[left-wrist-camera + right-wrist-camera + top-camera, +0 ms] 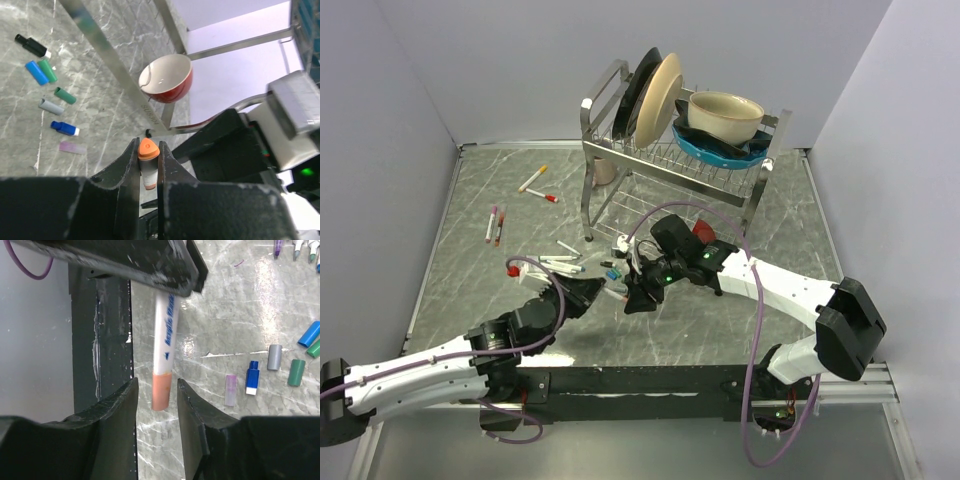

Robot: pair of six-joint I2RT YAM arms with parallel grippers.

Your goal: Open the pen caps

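Uncapped pens lie together on the tabletop, so my left gripper will next go to the left in the top view and down beside their row (558, 266) and release the pen.
My left gripper (148, 146) is shut on a white pen (167, 325), and the pen's orange end plug (148, 149) shows between its tips. At the pen's other end an orange pen cap (161, 390) sits on the barrel. It hangs between the open fingers of my right gripper (156, 386), with a gap on each side. In the top view the two grippers meet at mid-table, left (603, 293) and right (632, 298). Loose caps lie on the table: purple (230, 390), blue (253, 378), grey (274, 357), green (296, 372).
A metal dish rack (760, 190) holding plates and bowls stands at the back, with a red bowl (166, 79) under it. Capped pens (532, 179) (495, 225) lie at the left and uncapped pens (560, 262) near the grippers. A black cap (31, 45) lies farther off.
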